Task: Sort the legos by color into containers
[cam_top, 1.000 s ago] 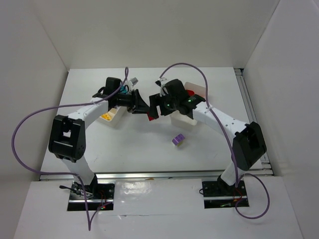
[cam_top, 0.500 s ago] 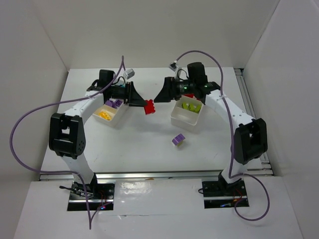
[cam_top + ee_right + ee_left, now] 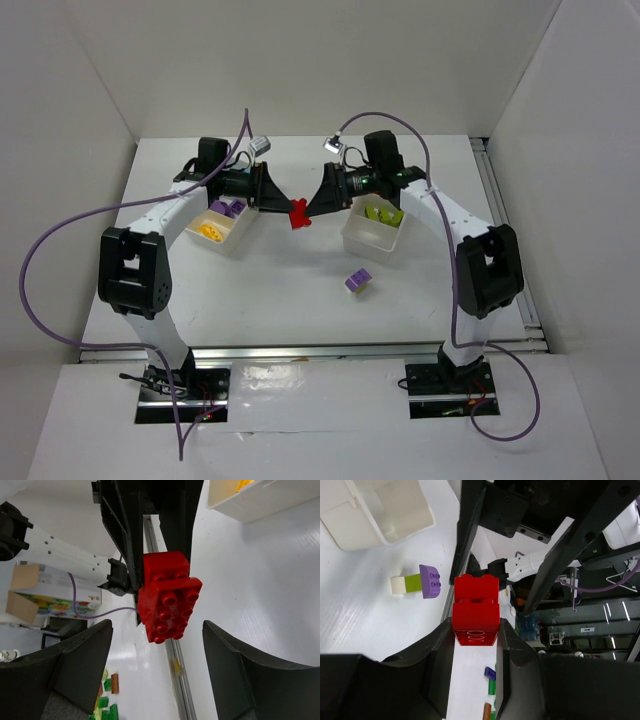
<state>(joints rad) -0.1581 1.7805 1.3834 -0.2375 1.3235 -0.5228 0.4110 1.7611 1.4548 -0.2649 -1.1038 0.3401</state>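
Note:
The lime green bricks are in the middle of the tray, so once my right gripper has pulled one red brick off the cluster, my left gripper should carry the remaining red brick outward and to the right in the top view, over the far end of the tray.
My left gripper (image 3: 288,207) is shut on a red lego cluster (image 3: 298,213) and holds it above the table between the two white trays. In the left wrist view the red cluster (image 3: 476,607) sits clamped between my fingertips (image 3: 475,632). My right gripper (image 3: 318,203) is open and faces the cluster's studded end (image 3: 169,597) from the right, jaws wide and apart from it (image 3: 160,650). The left tray (image 3: 240,236) holds yellow and purple bricks. The right tray (image 3: 368,240) holds lime green bricks.
A small cluster of purple, lime and white bricks (image 3: 357,282) lies on the table in front of the right tray, also showing in the left wrist view (image 3: 417,582). White walls enclose the table on three sides.
The two grippers pulled apart, the left keeping the red cluster. The right gripper then swung back left and now faces the cluster with open jaws.

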